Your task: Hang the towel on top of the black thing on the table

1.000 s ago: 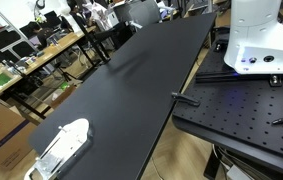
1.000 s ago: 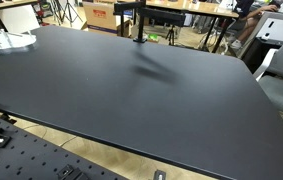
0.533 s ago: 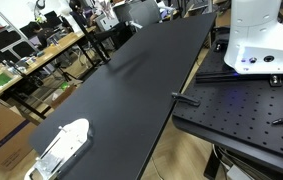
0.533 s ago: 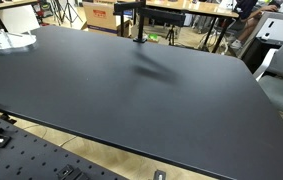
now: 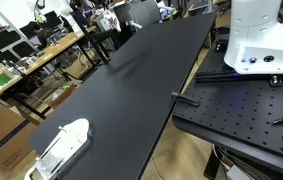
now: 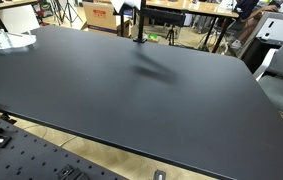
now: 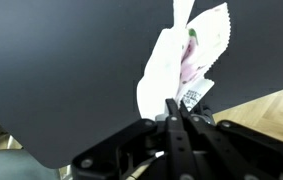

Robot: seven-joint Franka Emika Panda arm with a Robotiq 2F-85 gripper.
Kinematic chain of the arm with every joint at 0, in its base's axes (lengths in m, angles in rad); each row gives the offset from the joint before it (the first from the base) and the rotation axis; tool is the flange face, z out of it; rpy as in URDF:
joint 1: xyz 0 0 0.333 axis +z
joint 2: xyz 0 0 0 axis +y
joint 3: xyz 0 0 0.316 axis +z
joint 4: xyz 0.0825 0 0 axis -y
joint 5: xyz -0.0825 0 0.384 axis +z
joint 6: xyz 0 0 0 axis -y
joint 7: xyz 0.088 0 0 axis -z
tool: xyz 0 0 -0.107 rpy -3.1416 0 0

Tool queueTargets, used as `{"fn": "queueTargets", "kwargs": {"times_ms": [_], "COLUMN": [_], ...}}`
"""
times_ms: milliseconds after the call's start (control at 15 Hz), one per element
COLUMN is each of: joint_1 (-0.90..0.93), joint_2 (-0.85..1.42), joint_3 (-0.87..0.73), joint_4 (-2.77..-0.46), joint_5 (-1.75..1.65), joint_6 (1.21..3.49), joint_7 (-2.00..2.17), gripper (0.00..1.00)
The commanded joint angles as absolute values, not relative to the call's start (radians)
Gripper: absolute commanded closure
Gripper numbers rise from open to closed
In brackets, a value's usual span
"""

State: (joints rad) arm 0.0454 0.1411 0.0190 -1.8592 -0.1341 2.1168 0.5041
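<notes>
The white towel is still hanging short of the black stand. My gripper will carry the towel across to the stand, above its short top bar.
In the wrist view my gripper (image 7: 177,108) is shut on a white towel (image 7: 166,70) that carries a printed tag. The towel hangs out from the fingertips over the black table (image 7: 61,60), close to the table's edge. The black thing is a thin black stand (image 6: 136,24) with a short bar on top, standing at the far edge of the table in an exterior view. I cannot make out the gripper clearly in either exterior view. A small pale shape shows next to the stand's top bar.
A white and clear object (image 5: 61,145) lies at one end of the table, seen in both exterior views (image 6: 6,40). The robot's white base (image 5: 253,40) stands on a perforated plate (image 5: 241,110) beside the table. Cluttered desks (image 5: 26,60) and chairs surround it.
Almost nothing differs. Only the pale shape near the stand's top at the far end of the table has shifted slightly.
</notes>
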Motion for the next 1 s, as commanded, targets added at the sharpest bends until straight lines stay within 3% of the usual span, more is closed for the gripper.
{"fn": "queueTargets", "kwargs": {"times_ms": [0,933], "joint_1": [0.050,0.107], "joint_2": [0.206,0.356], "joint_3": [0.012,0.026], "joint_4": [-1.821,-1.680], "joint_5": [-0.101,-0.086], "joint_6": [2.130,2.123], "joint_7": [0.470,0.364], "gripper": [0.99,0.99]}}
